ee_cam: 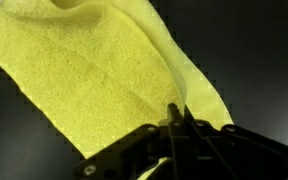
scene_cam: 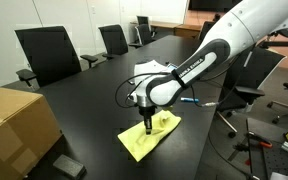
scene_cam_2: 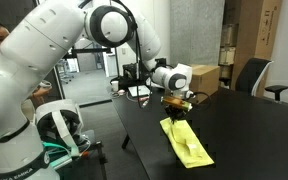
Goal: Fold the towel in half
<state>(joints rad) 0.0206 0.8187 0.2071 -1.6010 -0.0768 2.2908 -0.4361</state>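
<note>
I will next sweep my gripper toward the office chairs and let go of the pinched edge on the bare tabletop, since there is open space between my gripper and those chairs.
A yellow towel [scene_cam: 149, 135] lies on the black table [scene_cam: 94, 95], with one part lifted and doubled over. It also shows in an exterior view [scene_cam_2: 187, 143] and covers about half of the wrist view [ee_cam: 94, 70], with black table on both sides. My gripper [scene_cam: 147, 122] points down onto the towel near one end; in an exterior view [scene_cam_2: 176, 112] it sits at the towel's far end. In the wrist view the fingers [ee_cam: 178, 118] are closed together, pinching a fold of the yellow cloth.
A cardboard box [scene_cam: 14, 125] stands at the table's near corner. Black office chairs [scene_cam: 49, 55] line the table's far side. A small blue object [scene_cam: 189, 100] lies past the arm.
</note>
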